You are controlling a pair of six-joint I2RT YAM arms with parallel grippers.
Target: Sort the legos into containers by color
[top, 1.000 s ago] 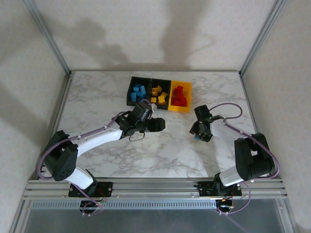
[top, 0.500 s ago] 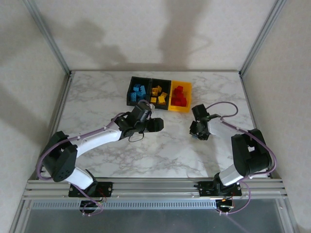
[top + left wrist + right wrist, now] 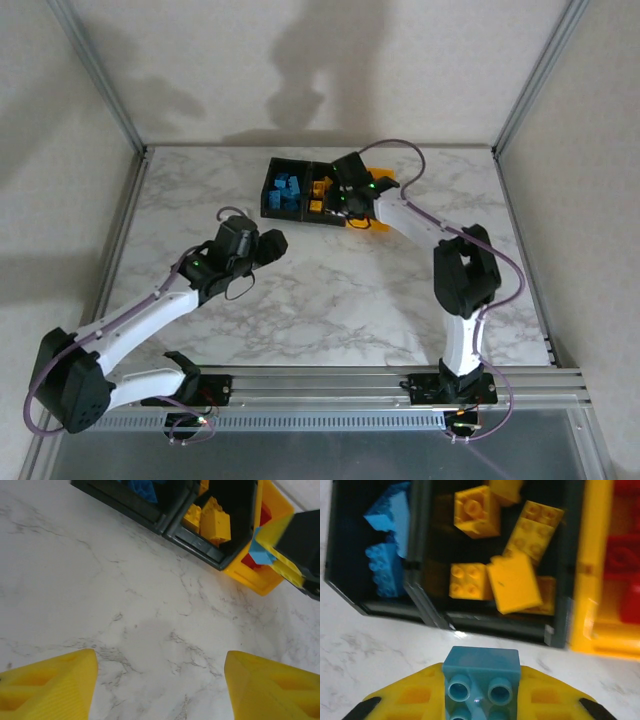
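Next, my right gripper carries the blue lego across and releases it above its color, as the black bin with blue legos lies past the yellow legos.
My right gripper (image 3: pixel 481 692) is shut on a blue lego (image 3: pixel 481 666), which it holds well above the table in front of the middle bin. The containers stand in a row. The left black bin (image 3: pixel 332 540) holds blue legos (image 3: pixel 387 555), the middle black bin (image 3: pixel 495 625) holds yellow legos (image 3: pixel 515 582), and the yellow bin (image 3: pixel 590 580) holds red legos (image 3: pixel 625 555). From above, the right gripper (image 3: pixel 345 203) hangs at the front of the bins (image 3: pixel 268 205). My left gripper (image 3: pixel 160 690) is open over bare marble, and it sees the held blue lego (image 3: pixel 260 554).
The marble table (image 3: pixel 330 290) is bare in front of the bins. Metal frame posts (image 3: pixel 100 75) stand at the back corners, and a rail runs along the near edge. The right arm's cable (image 3: pixel 405 150) loops above the yellow bin.
The right arm swung from the table's middle right up to the front of the bins, carrying the blue lego. The left gripper drew back to the left, away from the bins.
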